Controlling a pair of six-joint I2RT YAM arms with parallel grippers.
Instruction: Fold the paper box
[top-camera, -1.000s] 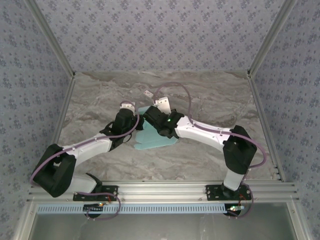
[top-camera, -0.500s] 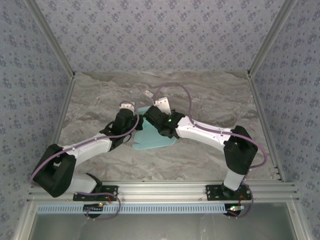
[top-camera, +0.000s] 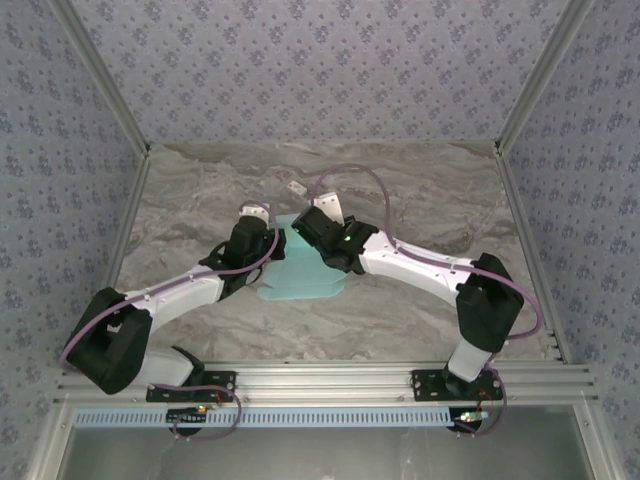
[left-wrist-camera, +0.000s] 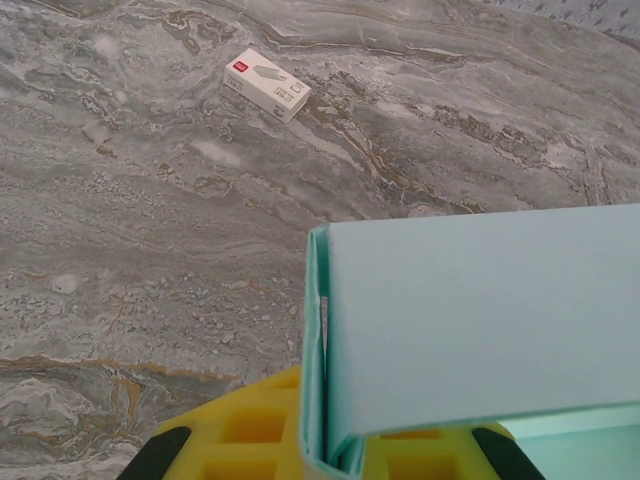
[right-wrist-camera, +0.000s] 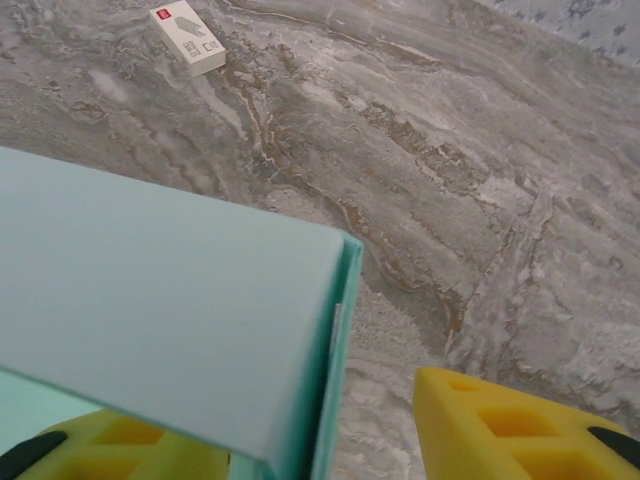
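Note:
Only the left gripper pinches the box (top-camera: 300, 275), and the marble tabletop lies below. The left gripper swings outward next, turns, moves down and releases the folded corner there.
The paper box (top-camera: 300, 275) is pale blue card, partly folded, lying mid-table between the two arms. In the left wrist view its folded corner edge (left-wrist-camera: 322, 380) stands pinched between my yellow fingers (left-wrist-camera: 240, 435), so my left gripper (left-wrist-camera: 335, 450) is shut on it. From above, that left gripper (top-camera: 272, 250) sits at the sheet's left edge. My right gripper (right-wrist-camera: 320, 440) is open. One of its yellow fingers (right-wrist-camera: 500, 425) stands well clear to the right of the box's right edge (right-wrist-camera: 335, 340), while the other shows under the card. From above, the right gripper (top-camera: 305, 232) is over the sheet's far edge.
A small white carton with a red mark (top-camera: 296, 187) lies on the marble table (top-camera: 420, 190) just beyond the grippers, also seen as the carton (left-wrist-camera: 266, 84) and carton (right-wrist-camera: 187, 37). Patterned walls close in the table's left, right and far sides.
The right gripper's jaws have spread apart and let go of the paper box. The right arm shifted slightly right. The left gripper has kept its hold.

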